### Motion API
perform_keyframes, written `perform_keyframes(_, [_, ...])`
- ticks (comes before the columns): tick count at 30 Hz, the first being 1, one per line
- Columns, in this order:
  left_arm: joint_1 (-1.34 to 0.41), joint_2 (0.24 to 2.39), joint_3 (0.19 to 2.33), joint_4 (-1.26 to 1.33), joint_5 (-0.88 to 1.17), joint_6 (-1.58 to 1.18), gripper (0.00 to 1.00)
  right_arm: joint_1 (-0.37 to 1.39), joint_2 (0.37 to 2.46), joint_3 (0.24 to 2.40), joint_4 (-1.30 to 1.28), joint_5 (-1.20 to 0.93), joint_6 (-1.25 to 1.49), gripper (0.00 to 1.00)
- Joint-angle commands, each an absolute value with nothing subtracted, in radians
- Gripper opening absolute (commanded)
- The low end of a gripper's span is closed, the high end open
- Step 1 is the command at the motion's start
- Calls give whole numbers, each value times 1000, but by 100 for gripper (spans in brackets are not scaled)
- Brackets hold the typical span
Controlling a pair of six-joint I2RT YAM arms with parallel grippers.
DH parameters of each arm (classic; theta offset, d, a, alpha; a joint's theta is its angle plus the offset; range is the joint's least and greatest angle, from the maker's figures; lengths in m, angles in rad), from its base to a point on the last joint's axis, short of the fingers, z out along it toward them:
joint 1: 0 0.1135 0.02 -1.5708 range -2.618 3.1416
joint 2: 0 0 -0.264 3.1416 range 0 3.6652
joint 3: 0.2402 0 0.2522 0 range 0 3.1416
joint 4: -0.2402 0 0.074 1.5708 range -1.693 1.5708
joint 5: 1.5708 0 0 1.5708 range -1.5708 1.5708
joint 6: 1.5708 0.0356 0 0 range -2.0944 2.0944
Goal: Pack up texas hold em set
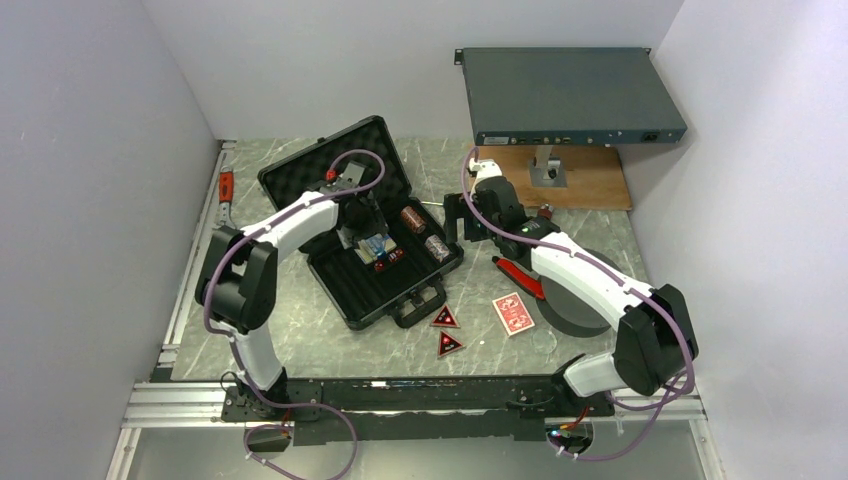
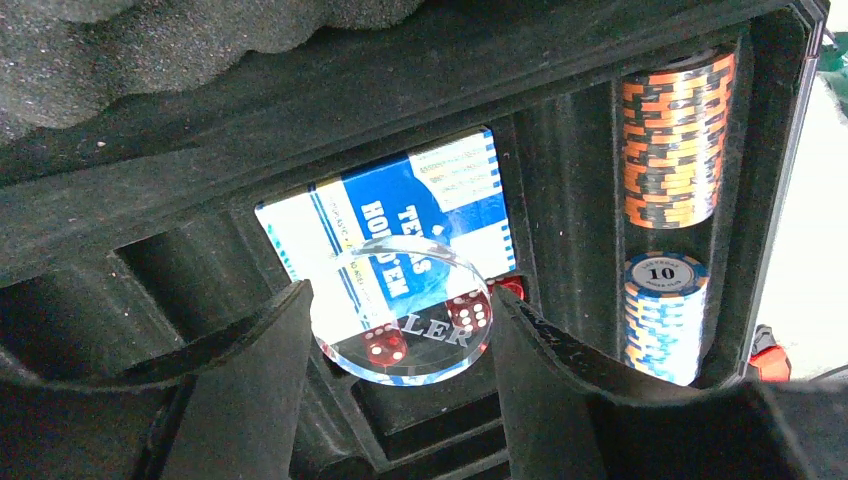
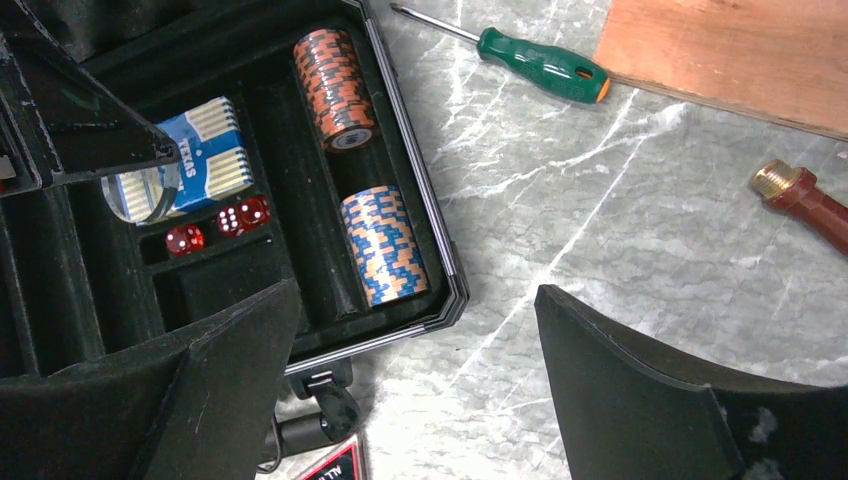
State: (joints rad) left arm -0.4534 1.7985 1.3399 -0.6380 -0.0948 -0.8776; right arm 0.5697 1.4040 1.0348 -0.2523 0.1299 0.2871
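I will lower my left gripper and ease outward to release the dealer button onto the blue card deck [image 2: 400, 195], as the deck is below and outward of it.
The black briefcase [image 1: 320, 170] lies open mid-table, foam lid leaning back. In its tray lie a blue card deck [image 2: 400, 195], two chip rolls [image 3: 335, 88] [image 3: 385, 245] and red dice [image 3: 245, 215]. My left gripper [image 2: 400, 340] hangs low over the tray, shut on a clear round dealer button [image 2: 405, 300], which sits above the deck and dice. Off the case's right corner my right gripper [image 3: 420, 390] stands open over bare table, holding nothing. A red card deck [image 1: 513, 313] and two red-black triangular tokens [image 1: 445, 318] [image 1: 449, 343] lie on the table in front of the case.
A grey rack-mount box [image 1: 570, 95] stands on a post above a wooden board [image 1: 585, 180] at the back right. A green screwdriver [image 3: 540, 65], a red-handled tool [image 1: 520, 275] and a black round disc [image 1: 575, 300] lie right of the case. The case handle [image 1: 420, 300] faces front.
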Motion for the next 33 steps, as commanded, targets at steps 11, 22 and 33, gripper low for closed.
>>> perform_keyframes(11, [-460, 1855, 1408, -598, -136, -865, 0, 557, 1368, 1018, -211, 137, 288, 91])
perform_keyframes(22, [-462, 1845, 1384, -543, -161, -864, 25, 546, 1386, 1015, -195, 106, 297, 92])
perform_keyframes(33, [-463, 1825, 1366, -554, -199, -876, 53, 537, 1405, 1014, -190, 86, 302, 92])
